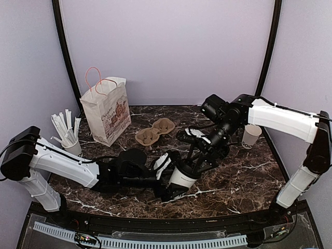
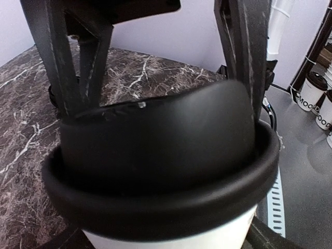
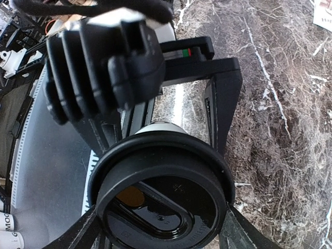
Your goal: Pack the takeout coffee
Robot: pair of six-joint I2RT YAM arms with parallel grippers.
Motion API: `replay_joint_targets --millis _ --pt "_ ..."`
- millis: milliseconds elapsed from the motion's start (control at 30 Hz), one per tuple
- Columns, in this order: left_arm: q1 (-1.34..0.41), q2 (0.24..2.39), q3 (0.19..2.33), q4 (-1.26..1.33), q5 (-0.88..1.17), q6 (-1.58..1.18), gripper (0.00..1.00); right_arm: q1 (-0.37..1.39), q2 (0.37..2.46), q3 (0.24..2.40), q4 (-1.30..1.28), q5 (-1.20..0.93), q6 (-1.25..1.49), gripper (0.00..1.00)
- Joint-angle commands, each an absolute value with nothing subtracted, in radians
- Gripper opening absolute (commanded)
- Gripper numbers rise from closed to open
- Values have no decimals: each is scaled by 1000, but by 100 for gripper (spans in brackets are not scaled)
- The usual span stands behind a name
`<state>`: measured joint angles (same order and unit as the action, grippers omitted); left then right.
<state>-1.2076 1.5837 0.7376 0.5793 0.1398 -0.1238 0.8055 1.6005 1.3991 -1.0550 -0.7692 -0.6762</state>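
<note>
Next, my right gripper carries the takeout coffee (image 1: 181,179) outward, then down onto the marble beside the other white cup, since my left gripper stands open.
The takeout coffee (image 1: 181,179), a white paper cup with a black lid, stands tilted near the table's front middle. My left gripper (image 1: 174,188) reaches in from the left with its jaws open around the cup's body; in the right wrist view marble shows between the cup and one left finger (image 3: 224,104). My right gripper (image 1: 191,165) comes from above right, shut on the takeout coffee at its lid (image 3: 161,189), its fingertips touching the rim on both sides. The lid (image 2: 161,171) fills the left wrist view, with the right fingers (image 2: 62,67) rising behind it.
A white paper bag (image 1: 106,111) with pink handles stands at the back left, a cup of wrapped straws (image 1: 70,140) to its left. A brown cardboard cup carrier (image 1: 154,132) lies behind the grippers. Another white cup (image 1: 251,136) stands at the right.
</note>
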Motion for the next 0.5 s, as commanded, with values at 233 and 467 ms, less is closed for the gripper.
replay_joint_targets --millis 233,467 --pt "-1207 1549 730 551 -26 -167 96 770 1595 1425 -1040 -588 -680 61" --pt "-1207 1496 677 507 -29 -208 97 635 1643 1502 -1029 -409 -651 61"
